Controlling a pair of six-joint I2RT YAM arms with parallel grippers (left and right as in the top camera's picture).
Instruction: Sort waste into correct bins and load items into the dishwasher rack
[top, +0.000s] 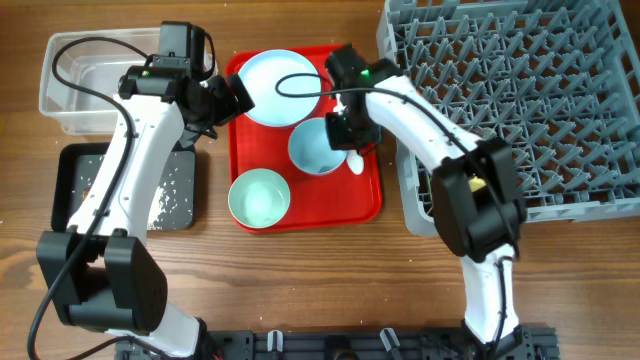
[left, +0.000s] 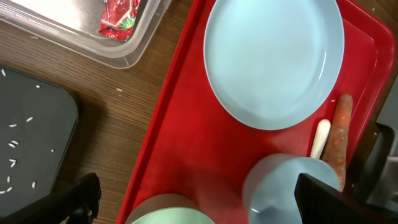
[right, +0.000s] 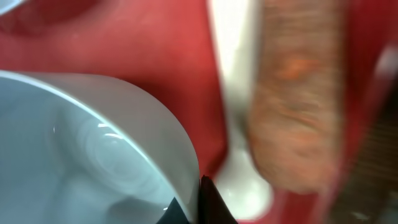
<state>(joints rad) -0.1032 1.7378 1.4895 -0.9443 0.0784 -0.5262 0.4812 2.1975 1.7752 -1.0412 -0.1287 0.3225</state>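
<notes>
The slots in the far corner of the dishwasher rack by the tray (top: 372, 200) are empty. My right gripper will next lift, swing outward over the rack and tilt the bluish-white bowl (top: 312, 150) down into that corner.
On the red tray (top: 372, 200) lie a pale blue plate (top: 275, 85), a mint-green bowl (top: 259, 197), a white spoon (top: 356, 162) and an orange carrot (left: 339, 140), and a bluish-white bowl (top: 312, 150) is held up above it. My right gripper (top: 345, 130) is shut on the bluish-white bowl's rim (right: 186, 155), with the spoon (right: 239, 124) and carrot (right: 298, 93) just beside it. My left gripper (left: 205, 205) is open and empty, high over the tray's left part between the mint-green bowl (left: 168, 211) and the plate (left: 273, 59). A red-and-white wrapper (left: 118, 15) lies in the clear tub (top: 70, 110).
The black tray (top: 75, 165) at the left holds scattered white grains (left: 12, 143). The grey dishwasher rack (top: 540, 100) fills the right side, and my right arm reaches over its front left corner. A bit of yellow (top: 478, 184) shows there behind the arm.
</notes>
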